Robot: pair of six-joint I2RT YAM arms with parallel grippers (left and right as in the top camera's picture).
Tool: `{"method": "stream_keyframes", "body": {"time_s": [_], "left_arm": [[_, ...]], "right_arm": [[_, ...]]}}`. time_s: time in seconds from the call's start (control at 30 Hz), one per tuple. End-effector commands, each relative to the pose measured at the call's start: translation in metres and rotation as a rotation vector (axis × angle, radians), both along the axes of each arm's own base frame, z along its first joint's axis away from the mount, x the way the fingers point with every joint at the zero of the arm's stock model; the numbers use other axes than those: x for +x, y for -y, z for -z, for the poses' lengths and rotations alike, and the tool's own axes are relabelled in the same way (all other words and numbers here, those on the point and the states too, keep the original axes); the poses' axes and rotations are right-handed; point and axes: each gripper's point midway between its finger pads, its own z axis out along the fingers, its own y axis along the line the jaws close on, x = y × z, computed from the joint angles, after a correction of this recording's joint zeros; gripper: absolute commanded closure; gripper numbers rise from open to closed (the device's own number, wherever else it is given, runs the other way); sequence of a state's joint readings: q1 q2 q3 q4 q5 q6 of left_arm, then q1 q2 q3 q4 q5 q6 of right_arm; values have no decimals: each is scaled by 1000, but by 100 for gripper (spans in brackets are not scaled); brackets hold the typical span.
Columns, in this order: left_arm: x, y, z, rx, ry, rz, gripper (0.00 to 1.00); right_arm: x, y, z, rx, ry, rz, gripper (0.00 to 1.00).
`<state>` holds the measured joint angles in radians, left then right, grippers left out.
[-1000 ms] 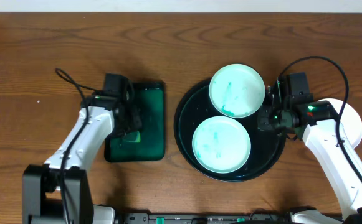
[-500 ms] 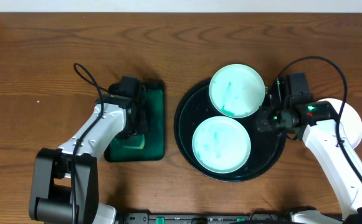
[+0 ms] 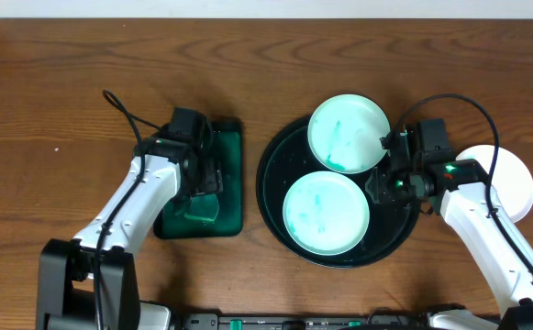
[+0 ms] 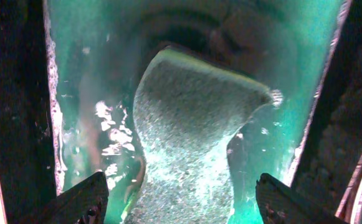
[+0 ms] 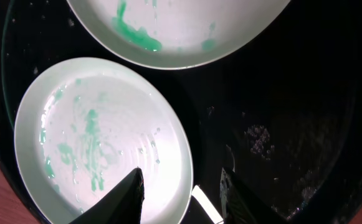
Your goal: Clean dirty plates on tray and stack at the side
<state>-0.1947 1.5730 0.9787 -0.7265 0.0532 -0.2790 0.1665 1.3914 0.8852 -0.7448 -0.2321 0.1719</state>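
The green-edged sponge lies below my left gripper, between its open fingers. The fingers go down around the sponge's narrow middle [image 3: 201,203] [image 4: 184,163] next and pinch its sides.
The round black tray [image 3: 277,170] holds two white plates smeared teal. One plate [image 3: 349,133] lies at the back, the other [image 3: 326,214] at the front. A third, plain white plate [image 3: 516,179] rests on the table at the right, partly under my right arm. My right gripper [image 3: 377,183] [image 5: 184,200] is open low over the tray, its fingers straddling the front plate's [image 5: 100,143] right rim. My left gripper [image 3: 206,188] [image 4: 184,202] stands wide open over a green-soaked sponge [image 4: 193,137] [image 3: 198,209], which lies between its fingertips.
The sponge sits in a small rectangular dark green tray [image 3: 227,147] [image 4: 93,74] with wet teal liquid, left of the round tray. Bare wooden table [image 3: 55,110] surrounds both. A black cable [image 3: 124,115] loops off the left arm.
My left gripper's jaws have spread wide over the sponge in the green tray. My right gripper has shifted left toward the front plate's rim, its jaws parting slightly.
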Motion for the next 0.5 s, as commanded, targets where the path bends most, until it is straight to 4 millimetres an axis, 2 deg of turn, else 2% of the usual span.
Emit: {"method": "stream_keyframes", "body": {"time_s": [0.0,0.13,0.27,0.3,0.33,0.4,0.47], "left_arm": [[4,-2,6,10,27,20,27],[-2,-5,30,26,6,18,36],[1,-5,43,30,-7,18,64],[2,-4,43,28,-1,18,79],[3,-4,42,27,1,18,91],[5,-4,33,26,6,14,93],[11,-2,16,22,23,10,93]], "right_arm": [[-1,-2,1,8,-4,-14,62],[-2,-1,2,7,-9,-13,63],[-2,-1,2,8,-10,-10,64],[-3,-1,2,8,-13,-10,65],[-3,-1,2,7,-13,-10,65],[-4,0,3,6,-19,5,64],[-2,6,4,-18,-23,54,63]]}}
